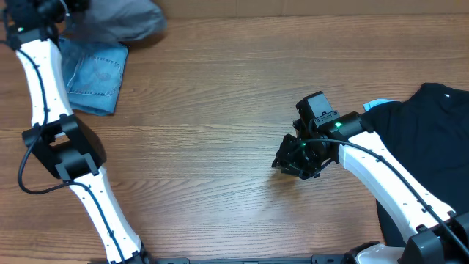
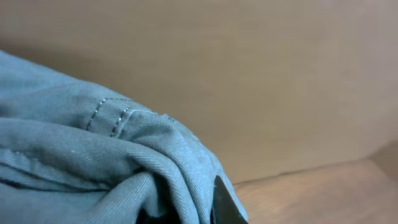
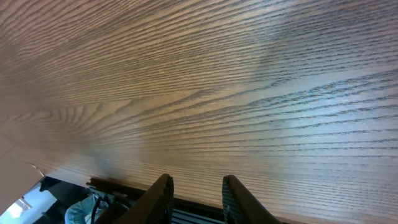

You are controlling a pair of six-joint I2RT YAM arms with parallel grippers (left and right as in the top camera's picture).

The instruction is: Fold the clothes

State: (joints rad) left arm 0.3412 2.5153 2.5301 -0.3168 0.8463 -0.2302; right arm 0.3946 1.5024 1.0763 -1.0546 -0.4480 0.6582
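Note:
The light-blue denim garment (image 1: 94, 77) is lower and farther back than the left gripper, so the robot's left gripper will next move back and down and let go of the blue-grey shorts (image 1: 121, 22) on it.
The clothes include blue-grey shorts (image 1: 121, 22), bunched at the table's far left edge. In the left wrist view the shorts (image 2: 93, 155) fill the lower left, with a stitched seam showing. My left gripper (image 1: 62, 9) sits at the top left corner beside them. Seen from the wrist, the left gripper (image 2: 186, 214) is shut on a fold of the fabric, and one dark fingertip (image 2: 227, 205) shows at its edge. My right gripper (image 1: 282, 161) hovers over bare wood right of centre, far from the shorts. In its own wrist view the right gripper (image 3: 196, 193) stands open, with only table under the gap.
A light-blue denim garment (image 1: 95, 73) lies flat at the left, just below the shorts. A black garment (image 1: 432, 139) covers the right edge of the table, under the right arm. Bare wooden table (image 1: 220, 110) spreads between them.

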